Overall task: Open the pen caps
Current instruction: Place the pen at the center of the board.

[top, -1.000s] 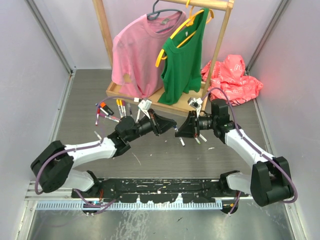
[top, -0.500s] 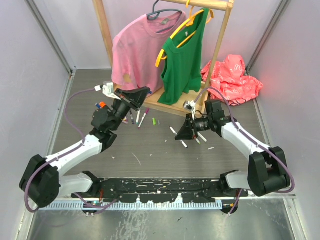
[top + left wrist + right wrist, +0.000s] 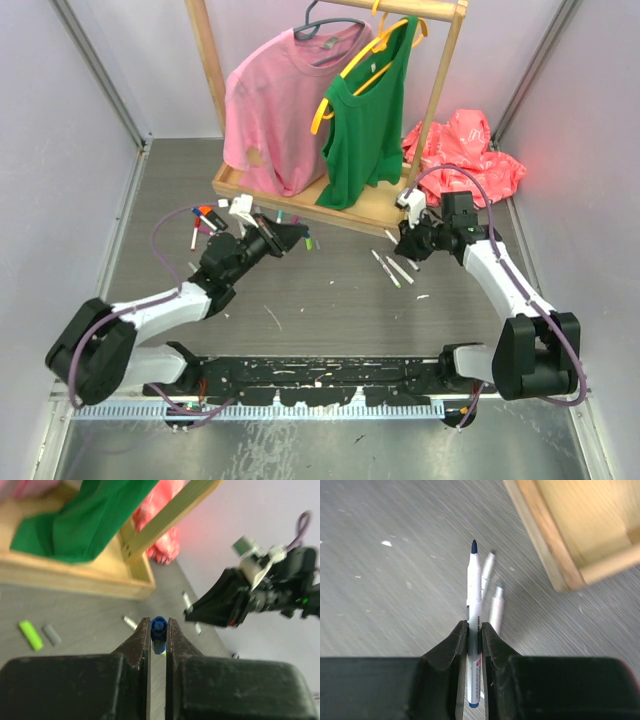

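The marker's blue tip is bare, so my right gripper needs to lower the marker beside the uncapped markers, on their side away from my left gripper, and then open.
A blue pen cap (image 3: 158, 631) is pinched between the tips of my left gripper (image 3: 158, 625), end-on to the left wrist camera and held above the floor. My right gripper (image 3: 474, 626) is shut on a white marker barrel (image 3: 473, 585) whose bare blue tip points away from it. In the top view the left gripper (image 3: 296, 233) and the right gripper (image 3: 404, 244) hang well apart in front of the wooden rack. Loose green (image 3: 30, 634) and grey (image 3: 51, 634) caps lie on the floor. A few uncapped barrels (image 3: 387, 268) lie below the right gripper. Capped markers (image 3: 204, 220) lie at the left.
A wooden clothes rack base (image 3: 352, 213) stands just behind both grippers, carrying a pink shirt (image 3: 275, 100) and a green top (image 3: 370, 110). A red bag (image 3: 465, 150) lies at the back right. Grey walls close in on both sides.
A second ago the two grippers met at the middle. The left arm swung away left and back toward centre with the cap; the right arm drew back right with the barrel.
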Controlling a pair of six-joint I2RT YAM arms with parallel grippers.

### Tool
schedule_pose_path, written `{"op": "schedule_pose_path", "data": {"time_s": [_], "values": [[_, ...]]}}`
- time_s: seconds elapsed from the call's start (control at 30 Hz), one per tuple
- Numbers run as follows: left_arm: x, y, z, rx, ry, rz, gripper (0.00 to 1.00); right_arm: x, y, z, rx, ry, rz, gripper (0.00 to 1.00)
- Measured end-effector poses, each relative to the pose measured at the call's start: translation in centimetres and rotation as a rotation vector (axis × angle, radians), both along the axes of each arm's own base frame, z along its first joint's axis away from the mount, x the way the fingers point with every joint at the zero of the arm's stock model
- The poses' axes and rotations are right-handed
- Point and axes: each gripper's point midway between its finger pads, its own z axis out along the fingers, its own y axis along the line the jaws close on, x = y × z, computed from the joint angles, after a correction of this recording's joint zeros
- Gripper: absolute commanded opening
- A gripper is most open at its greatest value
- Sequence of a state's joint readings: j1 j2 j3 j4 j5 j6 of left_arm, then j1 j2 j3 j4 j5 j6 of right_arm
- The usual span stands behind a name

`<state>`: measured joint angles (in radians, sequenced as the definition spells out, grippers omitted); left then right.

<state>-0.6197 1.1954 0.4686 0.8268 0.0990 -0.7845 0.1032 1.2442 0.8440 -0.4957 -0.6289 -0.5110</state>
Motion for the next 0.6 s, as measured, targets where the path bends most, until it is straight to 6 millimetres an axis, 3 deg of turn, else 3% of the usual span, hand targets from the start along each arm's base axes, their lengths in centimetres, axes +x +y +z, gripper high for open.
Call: {"op": "schedule_pose_path", "data": {"time_s": [0.1, 0.23, 0.4, 0.6], "values": [[0.0, -1.3, -4.3, 0.033, 0.123, -0.057, 0.00, 0.6, -2.5, -1.3, -0.087, 0.018, -0.077, 0.01], [-0.5, -2.3, -7.2, 0.050, 0.218, -0.115, 0.00, 0.8, -5.0, -4.4, -0.220, 0.089, -0.128, 0.01], [-0.7, -2.5, -7.3, 0.043, 0.229, -0.132, 0.00, 0.0, -6.6, -7.9, -0.320, 0.226, -0.143, 0.05], [-0.8, -2.5, -7.4, 0.043, 0.230, -0.133, 0.00, -0.5, -7.1, -9.0, -0.347, 0.280, -0.145, 0.06]]}}
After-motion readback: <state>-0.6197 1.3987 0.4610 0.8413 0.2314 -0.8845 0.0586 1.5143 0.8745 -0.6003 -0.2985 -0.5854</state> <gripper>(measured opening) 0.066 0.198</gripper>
